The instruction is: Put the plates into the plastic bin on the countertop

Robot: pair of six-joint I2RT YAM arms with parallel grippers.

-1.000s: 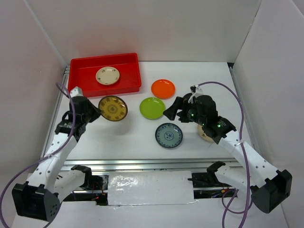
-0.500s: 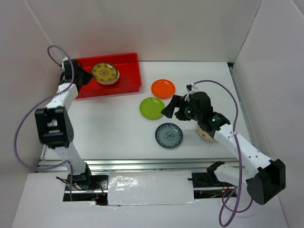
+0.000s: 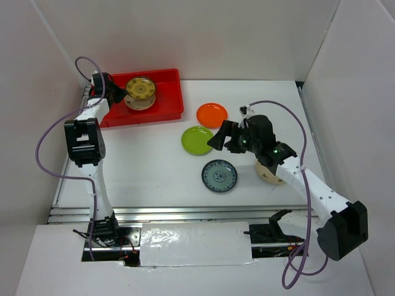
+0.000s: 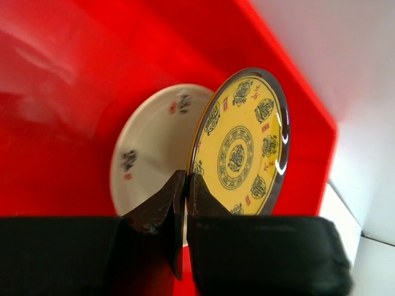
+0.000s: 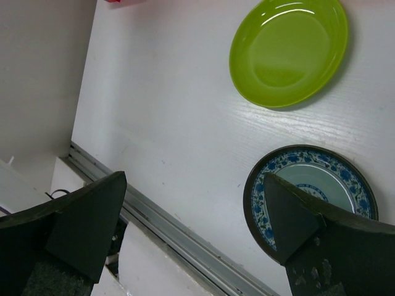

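I should next lower the held plate onto the cream plate with my left gripper and let go of the gold-patterned plate's rim, because the gold-patterned plate still hangs above the cream plate in the bin.
My left gripper is over the red plastic bin, shut on the rim of the gold-patterned plate, which also shows in the left wrist view. It holds that plate tilted just above a cream plate lying in the bin. My right gripper is open and empty above the countertop, between the lime green plate and the blue-grey patterned plate; both show in the right wrist view. An orange plate lies behind them. A cream plate is partly hidden under the right arm.
White walls stand at the back and both sides. A metal rail runs along the front edge and shows in the right wrist view. The left arm's purple cable loops at the left side.
My left gripper carried the gold-patterned plate from above the counter down into the bin, over the cream plate. My right gripper shifted slightly left and back, still open.
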